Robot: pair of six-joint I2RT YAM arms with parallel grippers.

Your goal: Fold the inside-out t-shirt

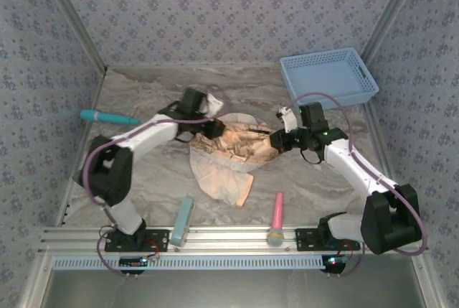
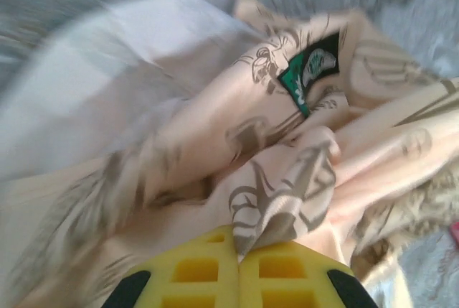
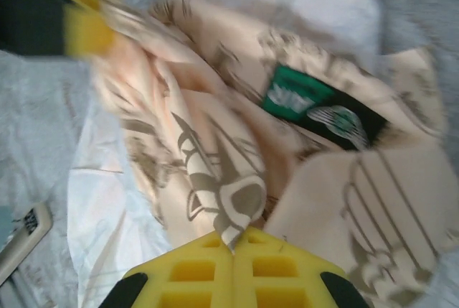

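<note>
The cloth between is bunched, so the right gripper pulls away from the left gripper next. It then lowers toward the tabletop (image 1: 285,156) beside the shirt's edge to release the fold.
The inside-out t-shirt (image 1: 224,157) is held up between both grippers over the table's middle, peach-tan with a faded brown print; one part trails toward the front. Its dark label with green print (image 2: 310,71) (image 3: 315,107) faces up. My left gripper (image 1: 215,128) sits at the shirt's left back edge, and its yellow jaws are shut on a printed fold of cloth (image 2: 239,247). My right gripper (image 1: 276,140) is at the shirt's right edge, likewise shut on a printed fold (image 3: 233,240). The left gripper's yellow fingers (image 3: 82,28) show across the shirt in the right wrist view.
A blue basket (image 1: 330,78) stands at the back right. A teal-handled tool (image 1: 107,117) lies at the left. At the front lie a light blue brush (image 1: 182,220) and a pink tool with a yellow-blue head (image 1: 277,218). Patterned walls enclose the table.
</note>
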